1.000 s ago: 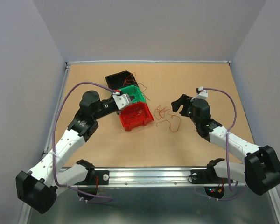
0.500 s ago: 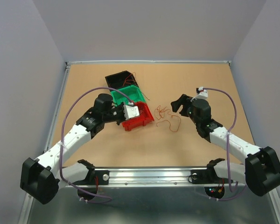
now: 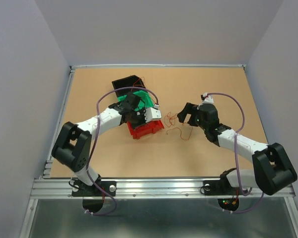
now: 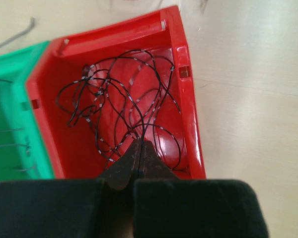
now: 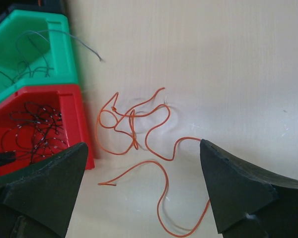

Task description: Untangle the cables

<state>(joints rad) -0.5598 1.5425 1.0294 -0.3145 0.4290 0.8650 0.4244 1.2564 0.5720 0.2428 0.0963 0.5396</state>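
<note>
I will next move my right gripper toward the red bin [image 3: 148, 130] and then lower it onto the crossing orange loops.
Thin black cables [image 4: 114, 99] lie coiled in the red bin [image 4: 189, 109]. My left gripper [image 4: 140, 144] is over this bin with its jaws pressed together, and one black cable runs out from between the tips. In the top view it [image 3: 151, 115] hangs above the red bin [image 3: 148, 130]. Loose orange cables [image 5: 139, 130] lie tangled on the table to the right of the bin [image 3: 178, 124]. My right gripper [image 5: 143, 145] is open and empty above them, its fingers either side of the orange loops [image 3: 185, 113].
A green bin [image 5: 39, 44] holding thin dark wires sits behind the red bin, with one grey wire trailing over its rim. A black bin [image 3: 125, 84] stands behind that. The wooden table [image 3: 213, 84] is walled at the left, back and right.
My left arm has come down, bringing its gripper from high up to just over the red bin. My right gripper has shifted a little left, toward the orange cables.
</note>
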